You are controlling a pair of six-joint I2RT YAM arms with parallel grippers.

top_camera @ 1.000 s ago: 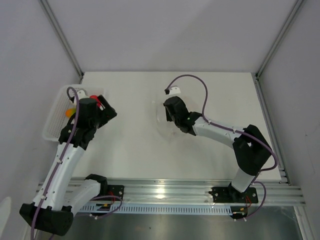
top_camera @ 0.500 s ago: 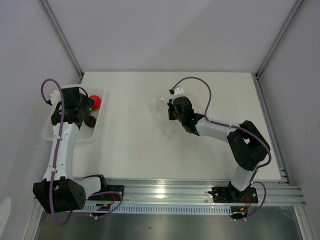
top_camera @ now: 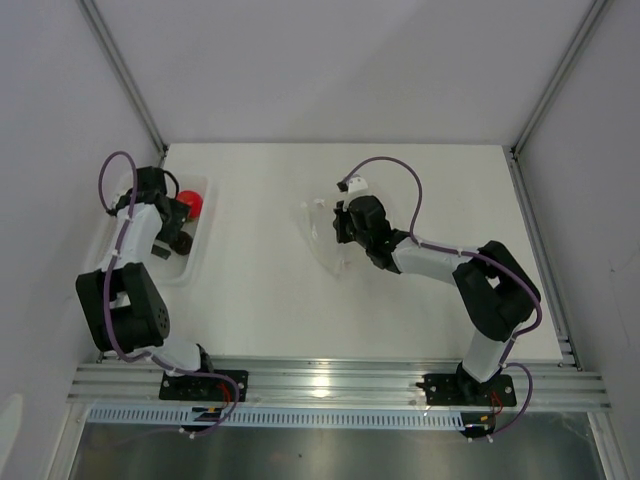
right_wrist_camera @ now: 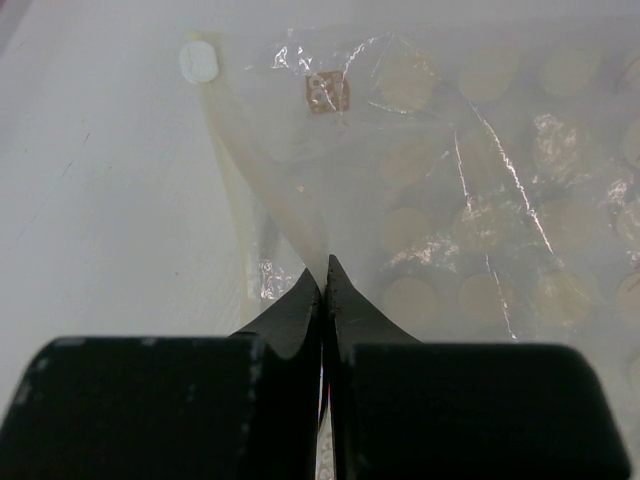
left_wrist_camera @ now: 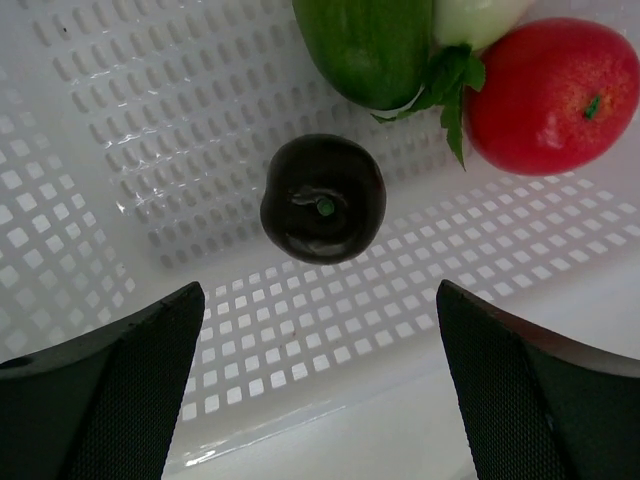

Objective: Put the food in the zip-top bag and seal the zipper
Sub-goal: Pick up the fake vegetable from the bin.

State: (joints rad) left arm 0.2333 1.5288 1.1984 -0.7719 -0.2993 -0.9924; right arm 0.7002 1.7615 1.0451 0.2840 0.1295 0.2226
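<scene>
The dark round piece (top_camera: 181, 243) (left_wrist_camera: 323, 200) lies below the left gripper's open fingers, clear of the tomato, so the left gripper needs to go down into the basket next and bring them around it.
The food lies in a white perforated basket (top_camera: 190, 270) at the far left. In the left wrist view I see a red tomato (left_wrist_camera: 553, 95), a white piece (left_wrist_camera: 475, 15), a green piece with leaves (left_wrist_camera: 375, 45) and a dark round piece (left_wrist_camera: 323, 200). My left gripper (left_wrist_camera: 320, 300) is open and empty, over the basket's near wall (left_wrist_camera: 330, 330), short of the dark piece. In the top view it (top_camera: 172, 232) is beside the tomato (top_camera: 191, 203). The clear zip-top bag (top_camera: 322, 238) lies mid-table. My right gripper (right_wrist_camera: 324, 270) is shut on a fold of the bag's film (right_wrist_camera: 450, 150). A pale strip (right_wrist_camera: 235, 190) runs along one bag edge.
The basket stands against the left wall of the enclosure. A metal frame post (top_camera: 125, 75) rises behind it. The right arm's purple cable (top_camera: 405, 185) loops above the bag. A small white round mark (right_wrist_camera: 197, 62) shows at the bag's far corner.
My left arm has swung back and left, from beside the basket to over it. My right gripper has shifted slightly to the right with the bag's film pinched.
</scene>
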